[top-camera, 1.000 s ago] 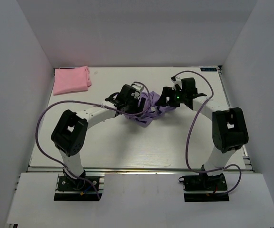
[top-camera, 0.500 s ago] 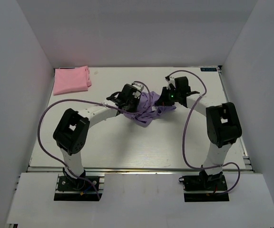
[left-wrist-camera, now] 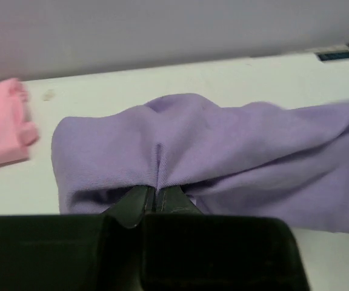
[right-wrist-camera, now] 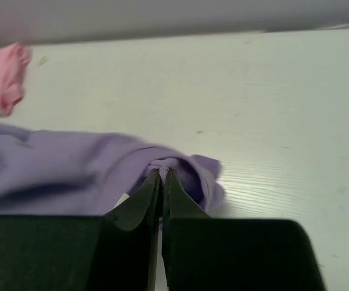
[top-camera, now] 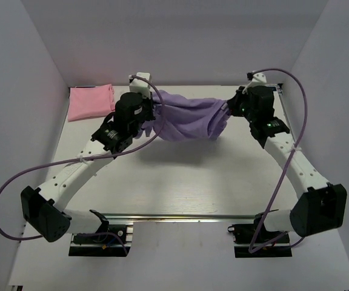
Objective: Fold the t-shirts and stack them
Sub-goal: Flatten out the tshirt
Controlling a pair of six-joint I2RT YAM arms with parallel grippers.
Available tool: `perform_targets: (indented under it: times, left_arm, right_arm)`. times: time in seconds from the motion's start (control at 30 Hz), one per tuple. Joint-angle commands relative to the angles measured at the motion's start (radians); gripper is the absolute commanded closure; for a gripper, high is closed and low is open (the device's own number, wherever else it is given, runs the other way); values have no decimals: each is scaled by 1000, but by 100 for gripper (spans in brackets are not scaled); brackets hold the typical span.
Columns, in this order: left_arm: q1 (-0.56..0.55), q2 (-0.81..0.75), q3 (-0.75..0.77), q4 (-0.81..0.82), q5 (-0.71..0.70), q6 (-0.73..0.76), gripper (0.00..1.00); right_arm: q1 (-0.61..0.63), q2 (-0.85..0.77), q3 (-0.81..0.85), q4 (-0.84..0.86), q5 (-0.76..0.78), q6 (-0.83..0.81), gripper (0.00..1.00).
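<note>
My left gripper moves down toward the back of the table next and releases the lavender t-shirt's bunched end there, since the clear tabletop lies below my gripper.
The lavender t-shirt [top-camera: 189, 118] hangs stretched between both arms above the back of the table. My left gripper [top-camera: 155, 111] is shut on its left end; in the left wrist view the cloth [left-wrist-camera: 223, 151] bunches right at the closed gripper [left-wrist-camera: 156, 189]. My right gripper [top-camera: 226, 108] is shut on the right end, where the fabric [right-wrist-camera: 71, 170] folds over the pinched gripper [right-wrist-camera: 162, 173]. The pink t-shirt [top-camera: 91, 101] lies folded at the table's back left corner, also seen in the left wrist view [left-wrist-camera: 2, 130] and the right wrist view [right-wrist-camera: 2, 79].
White walls enclose the table [top-camera: 180, 188] on the left, back and right. Purple cables [top-camera: 17, 182] loop out from both arms, one [top-camera: 299, 103] arching near the right wall. The arm bases [top-camera: 99, 233] sit at the near edge.
Both grippers shut on the crumpled lavender shirt at mid-table, then lifted it and drew apart toward the back, stretching it out between them.
</note>
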Motion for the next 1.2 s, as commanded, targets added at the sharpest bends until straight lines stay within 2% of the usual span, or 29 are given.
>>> perform_targets:
  times: [0.0, 0.13, 0.27, 0.37, 0.47, 0.53, 0.73, 0.83, 1.0, 1.1, 1.17]
  left_arm:
    - [15, -24, 54, -52, -220, 31, 100]
    - [15, -72, 82, -73, -389, 51, 100]
    - [15, -151, 70, -64, -402, 76, 100]
    - [15, -202, 59, -27, -333, 85, 100]
    - [15, -251, 68, 3, -210, 140, 95]
    - [15, -271, 83, 4, -178, 155, 95]
    - [15, -280, 85, 25, -112, 174, 93]
    - [15, -231, 42, 16, -112, 139, 94]
    - [26, -103, -73, 17, 64, 30, 94]
    - [53, 64, -113, 36, 103, -22, 100]
    - [89, 173, -55, 36, 130, -23, 100]
  right_arm:
    - [-18, -63, 43, -58, 295, -37, 100]
    - [-40, -156, 71, -55, 464, -86, 100]
    - [-55, -240, 129, -55, 526, -142, 100]
    - [-52, -278, 193, -57, 495, -211, 100]
    - [-53, -302, 261, -57, 413, -246, 100]
    - [-52, -314, 298, -57, 350, -258, 100]
    - [-50, -293, 335, -57, 337, -271, 100]
    - [-53, -255, 275, -57, 328, -246, 100]
    - [-58, -124, 100, -47, 328, -130, 100]
    - [-70, 12, 63, -38, 302, -81, 100]
    - [-84, 147, 78, -46, 267, -65, 100]
